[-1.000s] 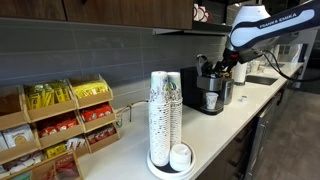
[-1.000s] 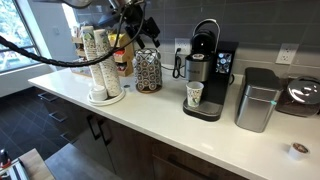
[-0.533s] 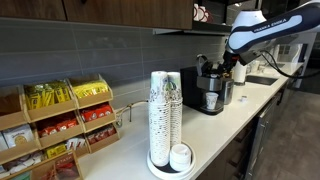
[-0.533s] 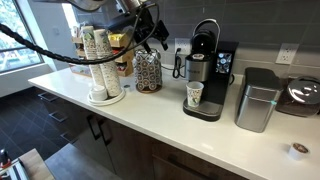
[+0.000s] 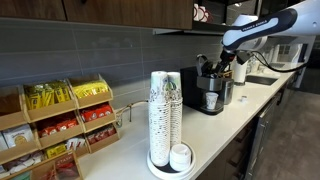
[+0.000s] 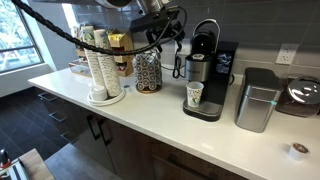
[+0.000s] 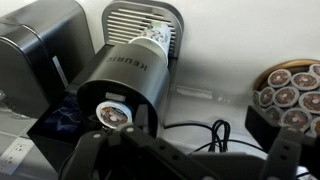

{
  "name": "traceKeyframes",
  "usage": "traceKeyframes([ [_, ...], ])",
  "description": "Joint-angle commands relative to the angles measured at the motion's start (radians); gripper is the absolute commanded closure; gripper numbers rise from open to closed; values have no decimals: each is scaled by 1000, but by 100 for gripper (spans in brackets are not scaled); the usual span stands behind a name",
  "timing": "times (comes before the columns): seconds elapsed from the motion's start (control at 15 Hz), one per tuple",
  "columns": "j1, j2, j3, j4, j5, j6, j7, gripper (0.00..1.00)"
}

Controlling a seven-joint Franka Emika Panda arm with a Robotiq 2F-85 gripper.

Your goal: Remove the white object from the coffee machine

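Observation:
I should next move my gripper to the left in the wrist view and down onto the white piece in the open chamber (image 7: 113, 113), because my fingers hang beside the machine (image 7: 128, 70).
The black coffee machine (image 6: 207, 68) stands on the white counter with its lid up; it also shows in an exterior view (image 5: 210, 88). A pale cup with dark markings (image 6: 195, 95) sits in its recess. In the wrist view I look down on the coffee machine (image 7: 128, 70). A small white roundish piece (image 7: 110, 115) lies in its open top chamber. My gripper (image 7: 185, 165) is open and empty, above and beside the machine's head. It hangs just beside the machine in both exterior views (image 6: 170, 40) (image 5: 219, 72).
Tall stacks of white paper cups (image 6: 98, 65) (image 5: 165, 115) stand on a round tray. A pod carousel (image 7: 290, 90) and a black cord (image 7: 200, 130) lie beside the machine. A silver bin (image 6: 258, 98) and a small round pale piece (image 6: 297, 150) stand further along the counter.
My arm has shifted a little toward the coffee machine, and the gripper now hangs close to its raised lid. Nothing on the counter has moved.

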Motion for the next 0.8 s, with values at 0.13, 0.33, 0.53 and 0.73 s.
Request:
traceKeyframes([
  [0.13, -66, 131, 12, 138, 122, -3, -69, 0],
  [0.33, -97, 177, 23, 183, 167, 3, -65, 0],
  [0.53, -125, 218, 36, 230, 208, -2, -65, 0],
  [0.73, -150, 254, 51, 266, 230, 8, -71, 0],
])
